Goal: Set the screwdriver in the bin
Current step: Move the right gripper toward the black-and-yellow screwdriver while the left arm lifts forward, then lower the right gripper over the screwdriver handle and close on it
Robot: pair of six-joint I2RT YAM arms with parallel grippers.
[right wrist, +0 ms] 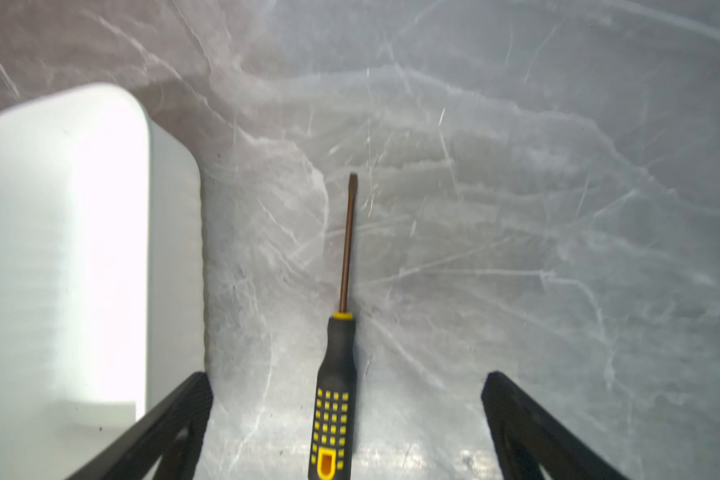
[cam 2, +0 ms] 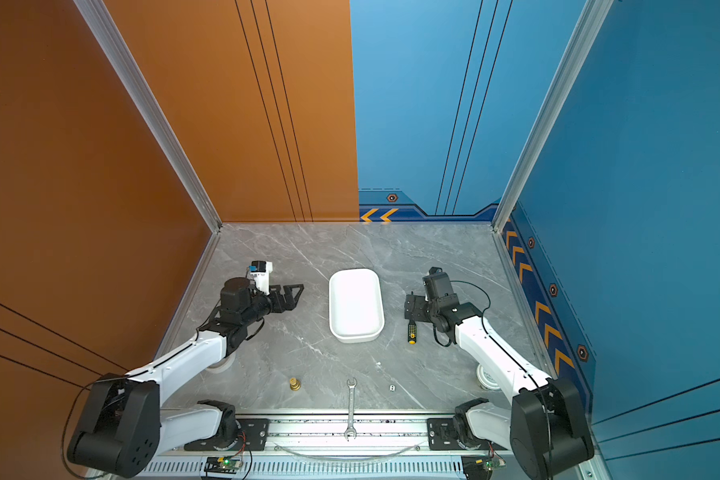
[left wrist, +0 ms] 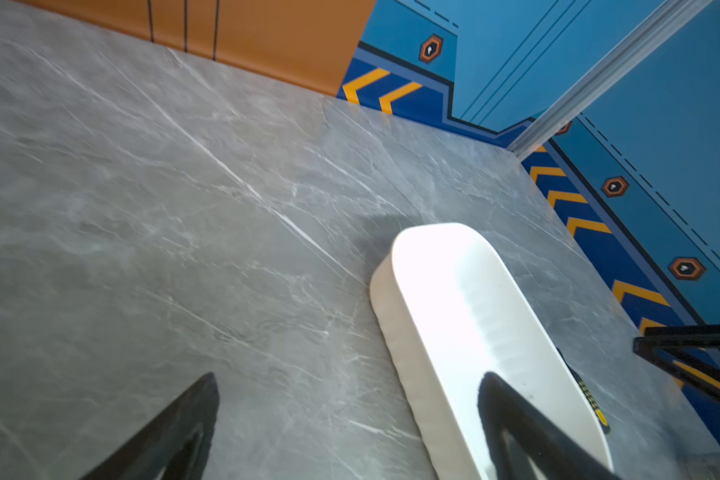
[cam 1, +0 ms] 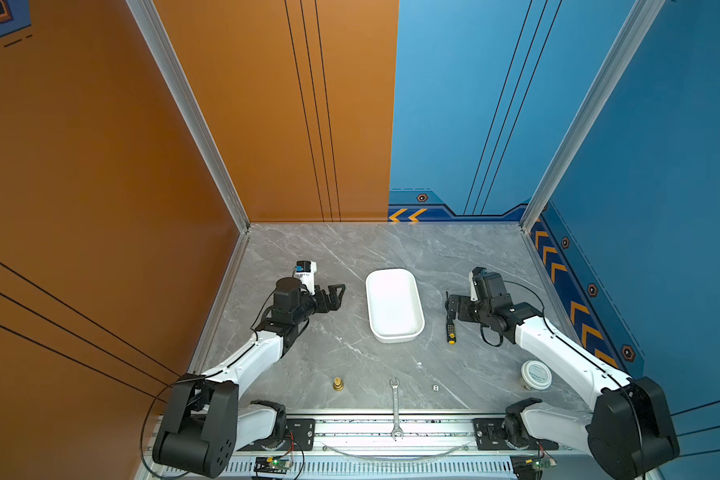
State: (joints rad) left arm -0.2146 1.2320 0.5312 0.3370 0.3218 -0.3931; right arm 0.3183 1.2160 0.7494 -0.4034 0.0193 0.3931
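My right gripper moves down and back next and closes on the screwdriver's handle point(cam 1: 451, 328) point(right wrist: 335, 392), since the handle lies on the tabletop below and back of it.
The screwdriver point(cam 1: 451, 331) point(cam 2: 411, 331), black-handled with yellow dots, lies flat on the grey table just right of the bin point(cam 1: 393, 305) point(cam 2: 355, 305). The bin is a shallow white tray with nothing in it. My right gripper point(cam 1: 450, 307) point(right wrist: 347, 386) hangs open over the screwdriver point(right wrist: 335, 399), whose handle sits between the spread fingers without touching them. Its shaft runs parallel to the bin's long wall point(right wrist: 175, 249). In both top views this gripper hides the shaft. My left gripper point(cam 1: 341, 297) point(left wrist: 348, 386) is open and holds nothing, left of the bin point(left wrist: 454, 299).
A silver wrench point(cam 1: 395, 409) lies across the front rail. A small brass piece point(cam 1: 338, 384) and a tiny white cube point(cam 1: 435, 388) sit near the front edge. A round white jar point(cam 1: 536, 375) stands by the right arm. Walls enclose three sides.
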